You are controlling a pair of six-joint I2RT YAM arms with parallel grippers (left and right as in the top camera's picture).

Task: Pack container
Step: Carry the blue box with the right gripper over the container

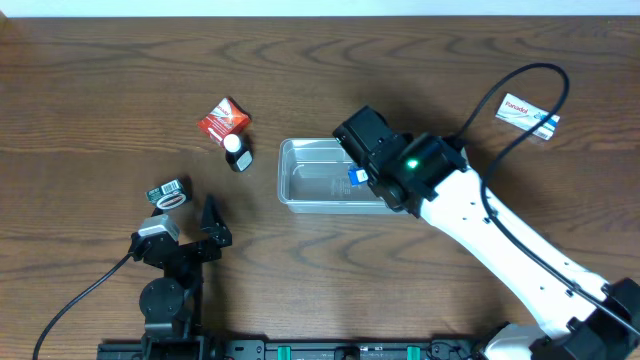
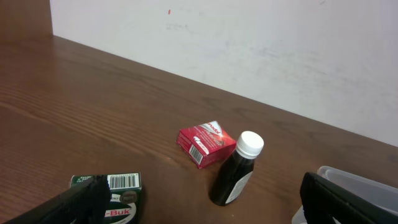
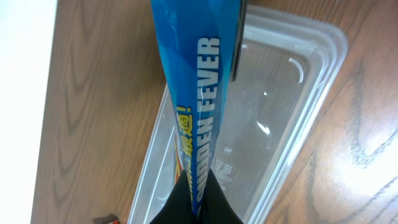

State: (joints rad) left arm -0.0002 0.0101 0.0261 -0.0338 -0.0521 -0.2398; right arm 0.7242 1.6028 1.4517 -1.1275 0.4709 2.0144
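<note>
The blue packet (image 3: 196, 93) sits at an angle to the tub's sides, so the right gripper will next turn, lower toward the tub's bottom below and release.
The container (image 1: 300, 203) is a clear rectangular tub in the middle of the table. My right gripper (image 1: 362, 176) hangs over its right end, shut on a thin blue packet (image 3: 196, 93) that reads "FEVER". In the right wrist view the packet stands on edge above the tub's floor, with the container rim (image 3: 323, 81) to its right and my right gripper (image 3: 198, 193) pinching its lower end. My left gripper (image 1: 190, 222) rests open near the front left with nothing between its fingers. In its wrist view the left gripper (image 2: 199, 208) shows one finger (image 2: 62, 205) at each side.
A green box (image 1: 168, 193) lies by the left gripper's left finger. A red box (image 1: 222, 118) and a dark bottle with a white cap (image 1: 236, 152) sit left of the tub. A white Panadol box (image 1: 527, 117) lies at the far right. The right arm's cable arcs above it.
</note>
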